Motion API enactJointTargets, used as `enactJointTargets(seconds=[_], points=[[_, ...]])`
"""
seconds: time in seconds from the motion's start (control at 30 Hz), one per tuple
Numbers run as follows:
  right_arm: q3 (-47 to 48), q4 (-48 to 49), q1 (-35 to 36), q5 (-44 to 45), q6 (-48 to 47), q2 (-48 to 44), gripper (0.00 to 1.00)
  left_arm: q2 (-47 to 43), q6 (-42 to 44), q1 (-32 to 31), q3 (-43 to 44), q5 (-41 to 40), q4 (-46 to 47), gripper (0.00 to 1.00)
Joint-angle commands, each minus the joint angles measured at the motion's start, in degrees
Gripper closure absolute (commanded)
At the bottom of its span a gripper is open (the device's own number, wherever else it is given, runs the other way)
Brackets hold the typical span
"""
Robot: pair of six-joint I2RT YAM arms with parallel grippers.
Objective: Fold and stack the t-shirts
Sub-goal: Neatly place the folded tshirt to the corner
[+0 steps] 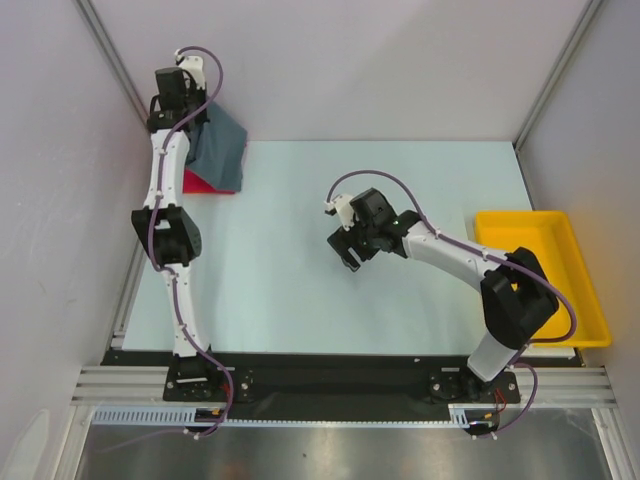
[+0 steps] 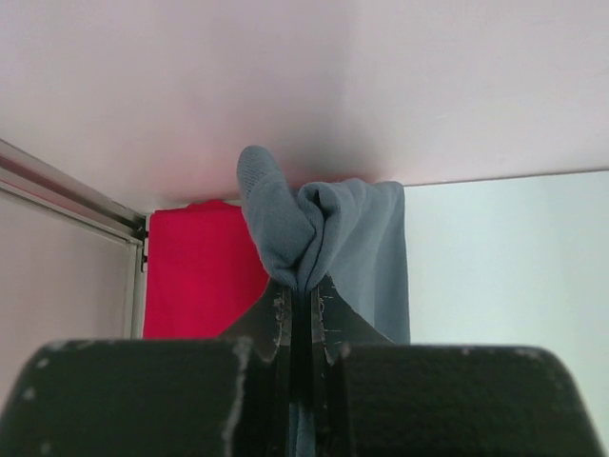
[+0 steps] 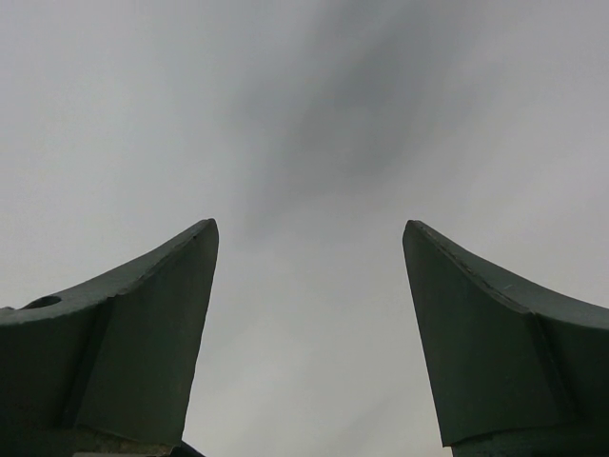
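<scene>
My left gripper will next lower toward the red shirt's far end [image 2: 211, 228] and release the grey fold there, as it still hangs raised over the pinkish-red t-shirt.
The slate-grey t-shirt [image 1: 220, 150] hangs bunched at the far left corner of the table, partly over the pinkish-red t-shirt [image 1: 205, 183], which lies flat there. My left gripper [image 1: 195, 120] is shut on a fold of the grey shirt [image 2: 324, 238] and holds it lifted; the red shirt [image 2: 200, 276] shows to the left below it. My right gripper [image 1: 350, 255] is open and empty above the middle of the table; its wrist view shows only bare surface between the fingertips [image 3: 195, 286].
A yellow plastic tray [image 1: 590, 300] stands at the right edge of the table. White walls enclose the far side and both sides. The left arm stretches along the table's left edge.
</scene>
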Motion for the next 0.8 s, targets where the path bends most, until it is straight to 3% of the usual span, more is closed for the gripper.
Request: enactJointTargets(seconds=[0.0,0.2,0.27,0.3,0.37,0.67,0.77], points=[[3.41,-0.39,0.46,-0.82,1.01,1.30,0.16,0.87,-1.59,1.27,4.59,2.27,5.26,1.00],[4.90,-0.39,1.08,-1.44,2.06,3.85,0.17,2.98,-1.51,2.41,3.47,2.19,7.37,1.00],[5.25,-0.30,1.52,-1.53,2.59,4.46,0.17,-1.55,-0.36,2.32,-3.36,1.49,13.41,1.00],[5.78,-0.30,1.52,-1.79,2.85,5.25,0.17,-3.42,0.16,2.23,-11.84,1.23,16.57,1.00],[6.31,-0.39,1.78,-1.97,3.29,5.96,0.16,-4.84,0.34,2.41,-15.26,-0.26,20.90,1.00],[9.65,-1.18,2.31,-2.23,4.08,9.56,0.16,0.52,1.66,3.29,-11.58,-6.93,20.82,0.98],[10.00,-1.62,2.66,-2.23,4.17,10.18,0.16,1.92,1.84,3.73,-10.97,-7.21,21.52,0.85]])
